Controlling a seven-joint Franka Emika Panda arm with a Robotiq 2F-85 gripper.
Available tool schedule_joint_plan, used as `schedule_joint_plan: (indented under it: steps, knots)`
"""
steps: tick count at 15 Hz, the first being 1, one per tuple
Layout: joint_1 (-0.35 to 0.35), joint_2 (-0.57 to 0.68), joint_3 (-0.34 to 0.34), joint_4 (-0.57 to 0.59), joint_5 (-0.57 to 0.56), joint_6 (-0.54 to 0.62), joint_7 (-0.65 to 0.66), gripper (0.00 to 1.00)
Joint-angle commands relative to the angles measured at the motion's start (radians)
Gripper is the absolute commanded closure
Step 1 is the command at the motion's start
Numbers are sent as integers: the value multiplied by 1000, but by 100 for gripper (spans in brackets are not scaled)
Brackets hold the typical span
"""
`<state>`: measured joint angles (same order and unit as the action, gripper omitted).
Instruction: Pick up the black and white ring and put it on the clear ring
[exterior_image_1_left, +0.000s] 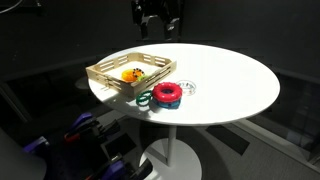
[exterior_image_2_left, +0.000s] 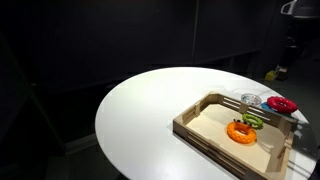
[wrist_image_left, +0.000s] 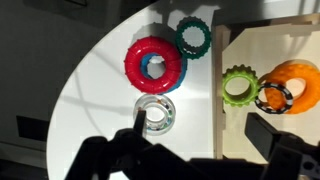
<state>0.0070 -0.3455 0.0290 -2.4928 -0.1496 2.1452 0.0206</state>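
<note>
My gripper travels toward the right in the wrist view next and lowers onto the black and white ring, since that ring lies in the tray well below.
In the wrist view the black and white ring lies in the wooden tray, resting on an orange-yellow ring. The clear ring lies flat on the white table, just below the red ring, and also shows in both exterior views. My gripper is open and empty, high above them. One finger is over the clear ring's edge and the other over the tray floor. In an exterior view the gripper hangs well above the table's far side.
A light green ring lies in the tray beside the orange-yellow ring. A dark green ring and a blue ring under the red ring lie on the round white table. The tray stands near the table edge.
</note>
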Motion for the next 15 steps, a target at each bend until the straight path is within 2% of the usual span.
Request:
schedule_joint_plan:
  steps: [1, 9, 15]
  knots:
    - [36, 77, 23, 50, 54, 16, 8, 0]
    - [106, 211, 64, 28, 142, 147, -27, 0]
    - [128, 311, 81, 28, 187, 237, -50, 0]
